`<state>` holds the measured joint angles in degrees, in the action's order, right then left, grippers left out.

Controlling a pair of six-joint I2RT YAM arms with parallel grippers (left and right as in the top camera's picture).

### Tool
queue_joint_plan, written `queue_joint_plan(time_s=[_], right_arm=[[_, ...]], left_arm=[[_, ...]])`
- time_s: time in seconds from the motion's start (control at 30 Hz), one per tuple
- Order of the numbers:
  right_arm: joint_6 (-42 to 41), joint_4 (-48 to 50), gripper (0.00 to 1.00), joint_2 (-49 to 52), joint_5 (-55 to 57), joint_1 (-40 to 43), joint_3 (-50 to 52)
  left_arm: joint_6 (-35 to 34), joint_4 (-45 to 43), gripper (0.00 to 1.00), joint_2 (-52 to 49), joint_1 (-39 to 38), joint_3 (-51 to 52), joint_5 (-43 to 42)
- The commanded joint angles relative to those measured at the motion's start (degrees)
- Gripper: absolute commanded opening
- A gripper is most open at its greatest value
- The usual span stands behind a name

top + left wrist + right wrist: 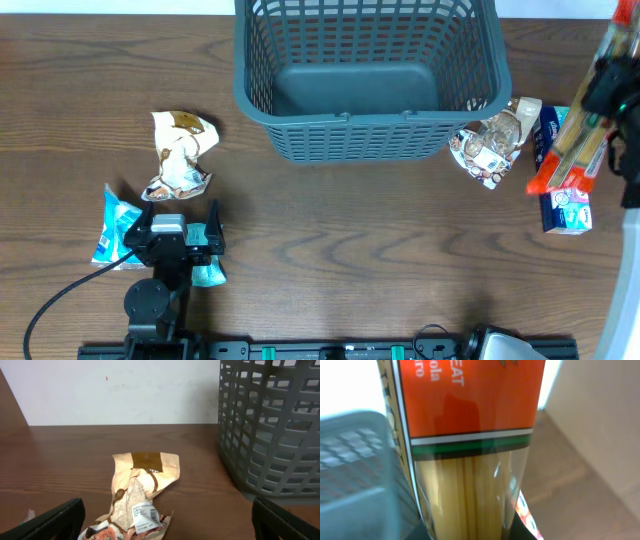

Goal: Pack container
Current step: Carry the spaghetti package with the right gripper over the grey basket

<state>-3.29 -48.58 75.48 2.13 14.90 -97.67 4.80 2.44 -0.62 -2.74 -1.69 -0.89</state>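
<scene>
The robot's right gripper will next go left in the overhead view, turn and go down to let go of the pack point(570, 150) on the bottom of the container, because the container's bottom is empty.
The grey-blue slotted container point(365, 130) stands at the back centre with nothing in it; its wall also shows in the left wrist view point(270, 430). My left gripper point(178, 218) is open and empty just in front of a crumpled beige snack packet point(180, 155), which lies between the open fingers in the left wrist view point(142, 495). My right gripper point(606, 85) is shut on a long spaghetti pack point(570, 150) with an orange label. It holds the pack above the table to the right of the container. The pack fills the right wrist view point(470, 460) and hides the fingers.
A blue packet point(115, 225) lies left of the left gripper, and a teal one point(207, 268) is partly under it. A crumpled clear packet point(490, 145) leans by the container's right corner. A blue-and-white carton point(565, 208) lies under the spaghetti pack.
</scene>
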Motion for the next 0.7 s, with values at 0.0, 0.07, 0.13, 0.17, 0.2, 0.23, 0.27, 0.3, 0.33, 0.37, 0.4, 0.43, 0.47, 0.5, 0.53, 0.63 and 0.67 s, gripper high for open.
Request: queue_joint_plan(time_s=[0.0, 0.07, 0.13, 0.17, 0.2, 0.23, 0.27, 0.3, 0.33, 0.37, 0.4, 0.43, 0.47, 0.5, 0.53, 0.63, 0.67], right_arm=[[5.46, 0.61, 0.01, -0.15, -5.33, -3.98, -8.55], [9.20, 0.11, 0.01, 0.87, -8.07, -6.49, -11.96], [12.85, -0.17, 0.01, 2.38, -10.21, -9.35, -15.26], [14.71, -0.31, 0.01, 3.10, -11.58, -10.54, -16.46], [17.90, -0.55, 0.01, 4.13, -14.03, -12.09, -17.90], [21.07, -0.87, 0.01, 5.03, -16.15, -13.44, -18.99], [23.96, -1.38, 0.01, 5.84, -17.86, -14.69, -19.85], [27.39, -2.12, 0.01, 6.82, -19.78, -16.24, -20.81], [30.32, -2.80, 0.01, 7.80, -21.18, -17.77, -21.66], [32.61, -3.30, 0.01, 8.79, -21.66, -19.39, -22.34], [34.45, -3.58, 0.01, 9.79, -21.66, -21.00, -22.86], [35.85, -3.72, 0.01, 10.67, -21.66, -22.25, -23.28], [37.13, -3.72, 0.01, 11.69, -21.62, -23.56, -23.74], [37.99, -3.65, 0.01, 12.85, -21.59, -24.68, -24.26], [38.25, -3.50, 0.01, 13.77, -21.42, -25.33, -24.63], [39.47, -3.54, 0.01, 17.42, -20.00, -27.19, -26.36], [39.91, -3.56, 0.01, 18.67, -19.89, -27.54, -26.93]], left_arm=[[0.74, 1.57, 0.99, 0.39, -0.17, 1.44, 0.68], [0.74, 1.57, 0.99, 0.39, -0.17, 1.44, 0.68], [0.74, 1.57, 0.99, 0.39, -0.17, 1.44, 0.68], [0.74, 1.57, 0.99, 0.39, -0.17, 1.44, 0.68], [0.74, 1.57, 0.99, 0.39, -0.17, 1.44, 0.68], [0.74, 1.57, 0.98, 0.39, -0.17, 1.44, 0.68], [0.74, 1.57, 0.99, 0.39, -0.17, 1.44, 0.68], [0.74, 1.57, 0.99, 0.39, -0.17, 1.44, 0.68], [0.74, 1.57, 0.99, 0.39, -0.17, 1.44, 0.68], [0.74, 1.57, 0.99, 0.39, -0.17, 1.44, 0.66], [0.74, 1.60, 0.99, 0.39, -0.17, 1.44, 0.66], [0.74, 1.57, 0.99, 0.39, -0.17, 1.44, 0.66], [0.74, 1.57, 0.99, 0.39, -0.20, 1.44, 0.66], [0.74, 1.57, 0.99, 0.39, -0.17, 1.44, 0.66], [0.74, 1.57, 0.99, 0.39, -0.17, 1.44, 0.66], [0.72, 1.60, 0.99, 0.39, -0.17, 1.44, 0.66], [0.74, 1.60, 0.99, 0.39, -0.20, 1.44, 0.66]])
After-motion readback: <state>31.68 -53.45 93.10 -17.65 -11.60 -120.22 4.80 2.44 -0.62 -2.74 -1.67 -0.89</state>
